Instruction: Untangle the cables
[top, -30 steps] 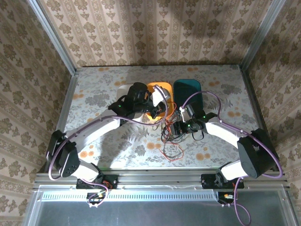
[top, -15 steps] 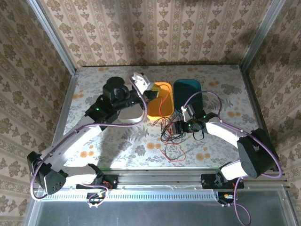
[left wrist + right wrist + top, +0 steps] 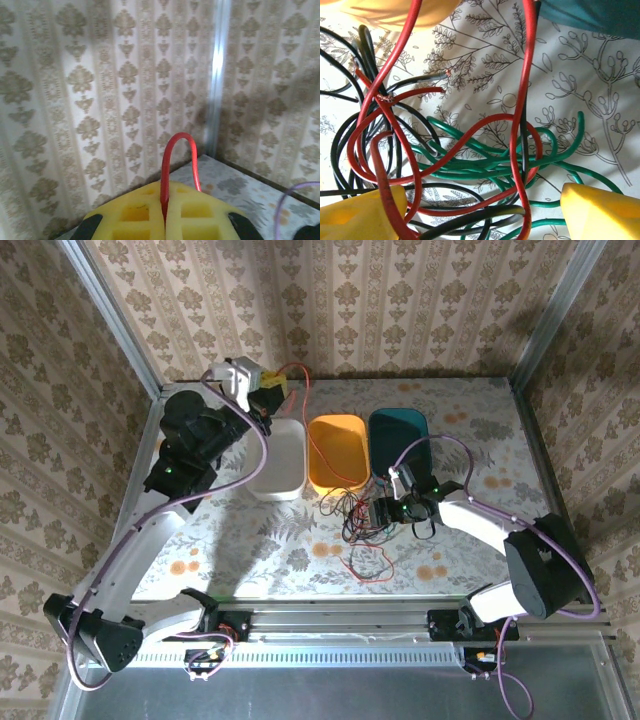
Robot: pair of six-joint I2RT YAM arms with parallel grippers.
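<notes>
Next, my left gripper should lower, tilting downward, over the white bin (image 3: pixel 276 462) below it and release the red cable there, because that bin stands empty.
The cables lie as a tangle (image 3: pixel 362 522) of thin red, black and green wires on the floral table, in front of the orange bin. My left gripper (image 3: pixel 268 388) is raised at the back left and shut on a red cable (image 3: pixel 303 398), which trails over the bins toward the tangle. The left wrist view shows the yellow pads (image 3: pixel 200 215) pressed together on that red cable (image 3: pixel 167 165), which loops above them. My right gripper (image 3: pixel 385 510) stands open right over the tangle. Its yellow fingers (image 3: pixel 600 210) straddle green cables (image 3: pixel 470 172), red cables (image 3: pixel 520 115) and black cables (image 3: pixel 340 150).
Three bins stand in a row at mid-table: white (image 3: pixel 262 462), orange (image 3: pixel 335 445) and teal (image 3: pixel 400 430). A loose red wire end (image 3: pixel 365 565) sprawls toward the near edge. Metal frame posts and wallpapered walls close in the table on three sides.
My left arm has swung from over the orange bin up and back to the far left, drawing the red cable out with it. The right gripper has stayed at the tangle.
</notes>
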